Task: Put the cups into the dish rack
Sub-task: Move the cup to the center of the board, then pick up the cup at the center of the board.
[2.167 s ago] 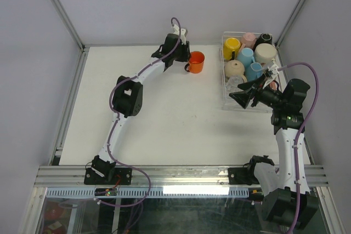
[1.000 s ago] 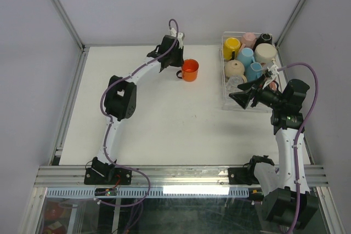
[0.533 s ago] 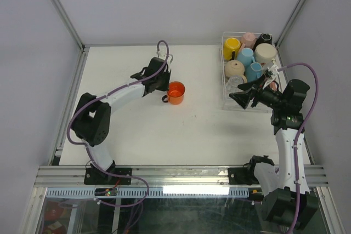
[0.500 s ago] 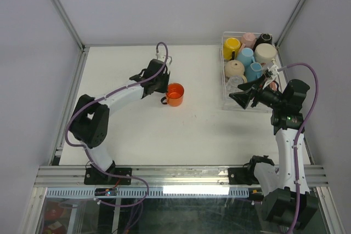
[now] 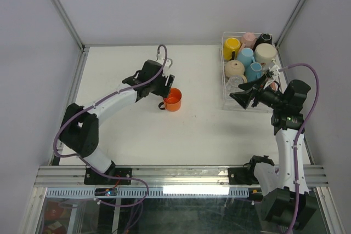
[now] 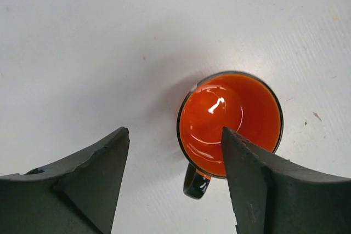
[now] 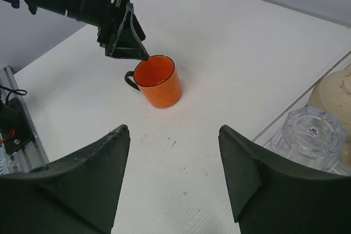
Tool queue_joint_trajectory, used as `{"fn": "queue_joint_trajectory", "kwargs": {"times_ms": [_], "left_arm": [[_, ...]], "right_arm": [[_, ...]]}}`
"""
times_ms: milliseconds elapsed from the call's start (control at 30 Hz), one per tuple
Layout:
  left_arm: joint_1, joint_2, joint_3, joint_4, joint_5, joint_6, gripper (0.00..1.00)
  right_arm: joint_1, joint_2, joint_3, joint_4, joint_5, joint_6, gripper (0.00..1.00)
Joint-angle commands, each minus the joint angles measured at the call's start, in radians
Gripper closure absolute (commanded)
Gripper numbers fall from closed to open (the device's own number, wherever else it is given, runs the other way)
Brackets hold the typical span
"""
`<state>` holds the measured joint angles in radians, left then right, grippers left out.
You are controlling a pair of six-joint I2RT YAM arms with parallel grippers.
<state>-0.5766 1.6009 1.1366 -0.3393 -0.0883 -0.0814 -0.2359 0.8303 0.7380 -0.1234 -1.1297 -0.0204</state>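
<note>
The left gripper will move toward the rack (image 5: 223,75) and go down with its fingers on both sides of the orange mug's far rim, because the mug stands upright with its top open.
An orange mug (image 5: 173,99) with a black handle stands upright on the white table, left of centre. My left gripper (image 5: 163,88) is open just above and behind it. In the left wrist view the mug (image 6: 230,121) lies under the right finger (image 6: 258,190), with its handle between the jaws. The clear dish rack (image 5: 223,75) at the far right holds yellow (image 5: 231,45), pink, black, beige and blue (image 5: 245,56) mugs and a glass tumbler (image 5: 236,83). My right gripper (image 5: 241,96) is open and empty at the rack's near left corner. It faces the orange mug (image 7: 158,80).
The right wrist view shows the left gripper (image 7: 123,31) behind the orange mug, the tumbler (image 7: 310,135) and a beige mug (image 7: 334,94) inside the rack edge (image 7: 296,97). Metal frame rails run along the table's left and near edges.
The left gripper and the orange mug have moved together from the far middle of the table toward the near left. The right arm has stayed still.
</note>
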Motion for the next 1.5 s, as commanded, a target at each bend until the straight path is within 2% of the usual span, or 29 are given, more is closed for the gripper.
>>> {"fn": "queue_joint_trajectory", "kwargs": {"times_ms": [0,167,300,467,533,667,733,833,1000,1133,1333,1467], "left_arm": [[-0.004,0.072,0.215,-0.139,0.092,0.264,0.33],[-0.005,0.226,0.448,-0.438,0.164,0.473,0.32],[-0.005,0.296,0.543,-0.537,0.195,0.584,0.32],[-0.005,0.421,0.66,-0.619,0.192,0.613,0.37],[-0.005,0.473,0.707,-0.647,0.2,0.609,0.47],[-0.004,0.547,0.761,-0.681,0.213,0.578,0.78],[-0.004,0.553,0.796,-0.677,0.217,0.56,1.0],[-0.004,0.501,0.78,-0.628,0.231,0.524,1.0],[0.014,0.296,0.587,-0.408,0.294,0.416,1.0],[0.036,0.086,0.331,-0.123,0.36,0.253,1.0],[0.053,-0.289,-0.154,0.496,0.405,-0.142,1.0],[0.056,-0.417,-0.431,0.945,0.443,-0.425,1.0]], "right_arm": [[-0.009,-0.018,0.0,0.057,-0.019,0.017,0.31],[-0.008,-0.019,-0.001,0.06,-0.023,0.02,0.31],[-0.008,-0.02,-0.002,0.062,-0.026,0.024,0.31],[-0.013,-0.023,-0.003,0.066,-0.026,0.026,0.31],[-0.014,-0.024,-0.003,0.066,-0.026,0.027,0.31],[-0.016,-0.025,-0.002,0.066,-0.027,0.026,0.31],[-0.017,-0.025,-0.002,0.066,-0.028,0.028,0.31],[-0.017,-0.029,-0.001,0.064,-0.029,0.028,0.31],[-0.017,-0.034,0.0,0.065,-0.032,0.029,0.31],[-0.017,-0.033,-0.002,0.068,-0.045,0.036,0.31],[-0.016,-0.047,-0.016,0.119,-0.094,0.091,0.31],[-0.007,-0.07,-0.054,0.222,-0.14,0.175,0.3]]}}
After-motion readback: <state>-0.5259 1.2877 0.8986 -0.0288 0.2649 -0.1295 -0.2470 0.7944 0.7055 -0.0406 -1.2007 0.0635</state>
